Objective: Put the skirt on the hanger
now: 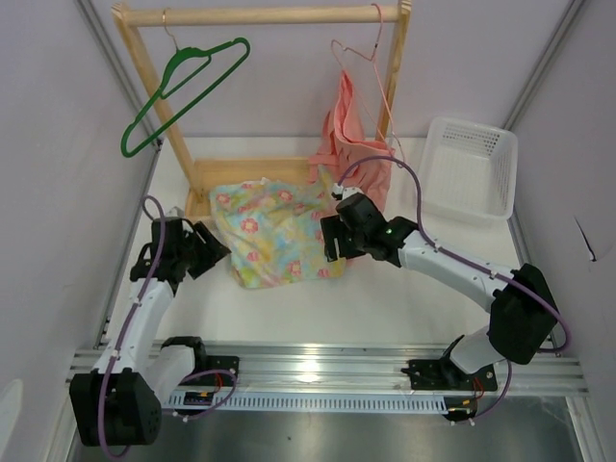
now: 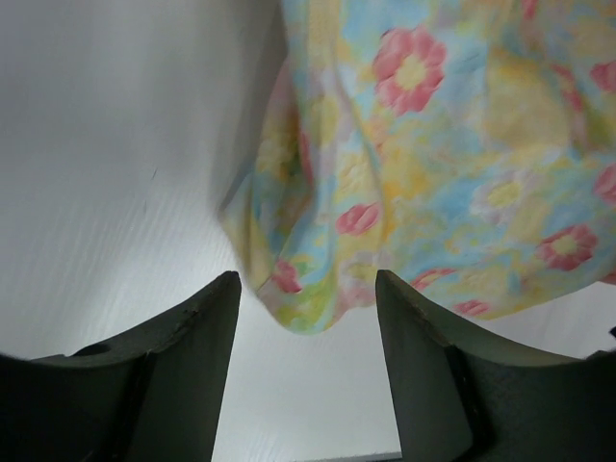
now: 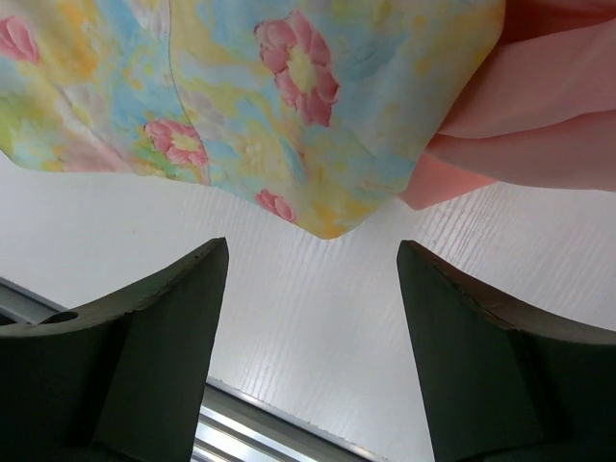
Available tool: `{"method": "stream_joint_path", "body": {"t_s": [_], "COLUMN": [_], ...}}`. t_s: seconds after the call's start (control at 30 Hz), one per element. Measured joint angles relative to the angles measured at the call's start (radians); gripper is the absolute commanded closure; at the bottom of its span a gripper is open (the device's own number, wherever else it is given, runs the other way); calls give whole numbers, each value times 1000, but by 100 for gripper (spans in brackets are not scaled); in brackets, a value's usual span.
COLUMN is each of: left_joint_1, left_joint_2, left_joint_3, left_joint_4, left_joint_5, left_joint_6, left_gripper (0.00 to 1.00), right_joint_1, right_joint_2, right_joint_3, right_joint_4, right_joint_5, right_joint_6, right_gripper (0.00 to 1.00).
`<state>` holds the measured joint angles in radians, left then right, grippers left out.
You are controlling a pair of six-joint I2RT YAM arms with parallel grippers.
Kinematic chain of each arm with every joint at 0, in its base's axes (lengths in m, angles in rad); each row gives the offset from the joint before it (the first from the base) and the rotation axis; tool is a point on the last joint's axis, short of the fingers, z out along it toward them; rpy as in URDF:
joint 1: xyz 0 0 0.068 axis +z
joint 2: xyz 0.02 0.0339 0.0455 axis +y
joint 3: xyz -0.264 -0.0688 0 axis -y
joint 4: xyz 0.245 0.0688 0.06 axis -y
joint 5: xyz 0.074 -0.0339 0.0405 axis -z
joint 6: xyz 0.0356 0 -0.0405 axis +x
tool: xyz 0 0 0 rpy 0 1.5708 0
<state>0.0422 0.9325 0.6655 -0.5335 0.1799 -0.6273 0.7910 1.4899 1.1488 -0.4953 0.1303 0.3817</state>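
Next, my right gripper comes down around the skirt's near corner (image 1: 337,271) (image 3: 333,221) by the salmon-pink garment and closes, since that corner lies loose ahead of the open fingers.
The flowered skirt (image 1: 272,231) lies flat on the white table in front of the wooden rack. The dark green hanger (image 1: 183,85) hangs tilted from the left end of the rack's top bar, away from both arms. My left gripper (image 1: 216,248) is open at the skirt's left edge. In the left wrist view, a corner of the skirt (image 2: 433,164) sags between the spread fingertips of the gripper (image 2: 306,279), unclamped. My right gripper (image 1: 332,241) is open at the skirt's right edge. Its wrist view has the skirt's corner (image 3: 289,115) just ahead of the gripper (image 3: 312,245).
A thin pink wire hanger (image 1: 364,56) on the rack's right end carries a salmon-pink garment (image 1: 348,144), whose hem touches the skirt's right corner (image 3: 539,106). A white basket (image 1: 472,168) stands at the back right. The rack's base board (image 1: 241,171) lies behind the skirt.
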Motion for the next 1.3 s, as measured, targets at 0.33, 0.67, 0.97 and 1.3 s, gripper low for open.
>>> {"method": "stream_joint_path", "body": {"t_s": [0.33, 0.67, 0.97, 1.3], "left_joint_1": [-1, -6, -8, -8], "left_joint_2": [87, 144, 232, 290], "left_joint_3": [-191, -224, -204, -184], "left_joint_4": [91, 200, 254, 317], "left_joint_5": [5, 2, -5, -12], "left_joint_6": [-42, -81, -98, -98], "left_gripper": [42, 42, 44, 46], "right_joint_1": [-72, -97, -80, -118], "right_joint_2": [-3, 6, 16, 98], "right_joint_3": [-155, -214, -245, -284], "right_joint_4": [83, 230, 294, 397], "right_joint_5": [-66, -214, -191, -201], "right_joint_6": [2, 11, 37, 32], "right_gripper": [24, 28, 33, 45]}}
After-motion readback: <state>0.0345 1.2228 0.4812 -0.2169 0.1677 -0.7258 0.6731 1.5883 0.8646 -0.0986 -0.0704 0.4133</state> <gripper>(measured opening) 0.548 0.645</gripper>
